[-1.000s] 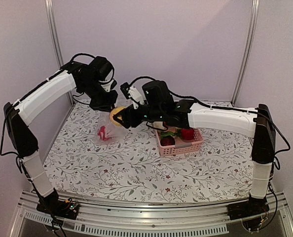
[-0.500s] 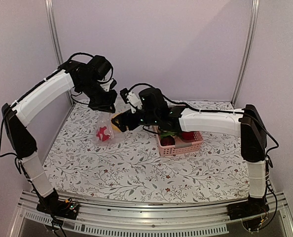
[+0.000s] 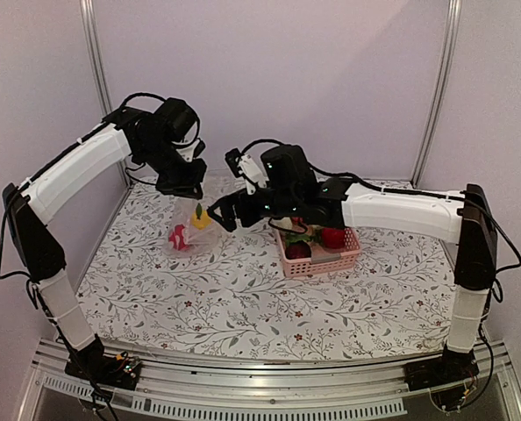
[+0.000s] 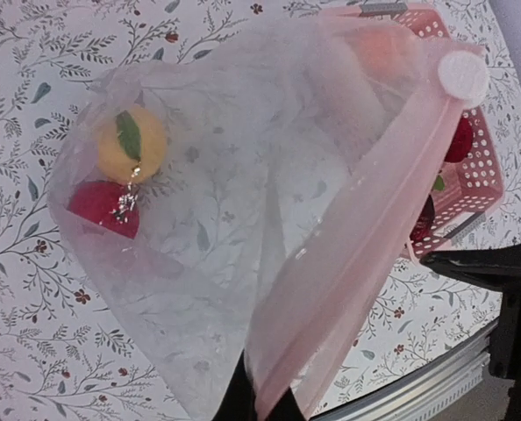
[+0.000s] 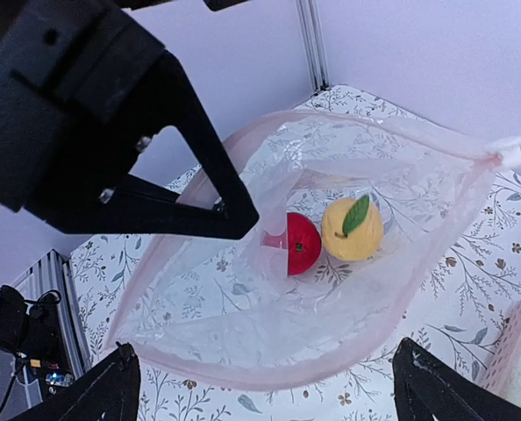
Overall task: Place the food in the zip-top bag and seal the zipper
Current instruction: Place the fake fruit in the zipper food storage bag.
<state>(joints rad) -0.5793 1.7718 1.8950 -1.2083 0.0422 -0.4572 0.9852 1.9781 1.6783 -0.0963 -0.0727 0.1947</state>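
Note:
The white food (image 3: 282, 224) is lying outside the bag (image 3: 189, 230), so my empty right gripper will next go toward the right in the top view, then down into the basket onto it.
The zip-top bag (image 3: 189, 230) hangs open from my left gripper (image 3: 183, 186), which is shut on its mouth edge (image 4: 259, 405). Its pinkish zipper (image 4: 366, 228) runs up to a white slider (image 4: 463, 77), and the mouth gapes wide (image 5: 331, 289). Two pieces of food lie at the bottom of the bag: a yellow fruit (image 5: 352, 228) with a green leaf and a red one (image 5: 303, 243). My right gripper (image 3: 218, 215) hovers just outside the mouth, open and empty (image 5: 274, 386). More food, red (image 3: 333, 237) and dark (image 3: 297, 250), sits in the pink basket.
The pink lattice basket (image 3: 326, 261) stands right of the bag, under my right arm. The floral tablecloth (image 3: 243, 298) covers the table. Metal frame posts (image 3: 94, 61) and purple walls close in the back and sides.
My right gripper was holding the yellow fruit at the bag mouth; it has opened, the fruit now lies in the bag beside the red one, and the gripper has drawn back slightly.

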